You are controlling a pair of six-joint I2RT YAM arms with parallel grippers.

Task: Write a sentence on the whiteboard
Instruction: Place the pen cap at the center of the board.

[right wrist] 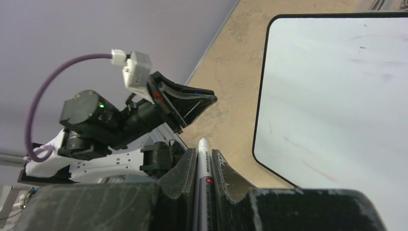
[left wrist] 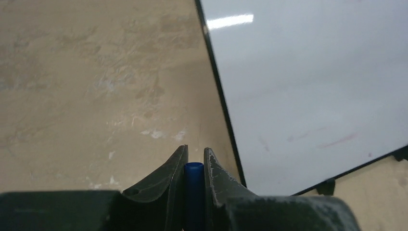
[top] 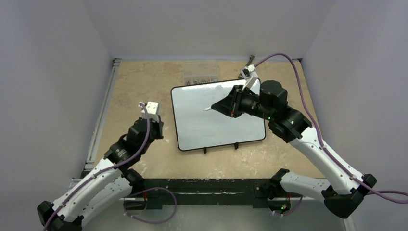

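Observation:
I will lower my left gripper to the bare tabletop beside the whiteboard's edge (top: 166, 136) and release the blue marker cap, as that spot keeps the board clear.
The whiteboard (top: 207, 126) lies flat mid-table, its two black clips on the near edge. It also shows in the left wrist view (left wrist: 312, 86) and the right wrist view (right wrist: 346, 96). No blue sentence shows on it, only faint reddish-purple smudges (left wrist: 337, 141). My right gripper (top: 216, 106) (right wrist: 204, 155) is shut on a white marker (top: 209, 109) (right wrist: 203, 166) and holds it above the board's middle, tip pointing left. My left gripper (top: 157, 126) (left wrist: 195, 156) is shut on a blue marker cap (left wrist: 194, 179), just left of the board's left edge.
A clear plastic box (top: 199, 76) of small parts sits behind the board's far edge. A metal rail (top: 103, 115) runs along the table's left side. Grey walls enclose the table. The left arm (right wrist: 120, 120) shows in the right wrist view.

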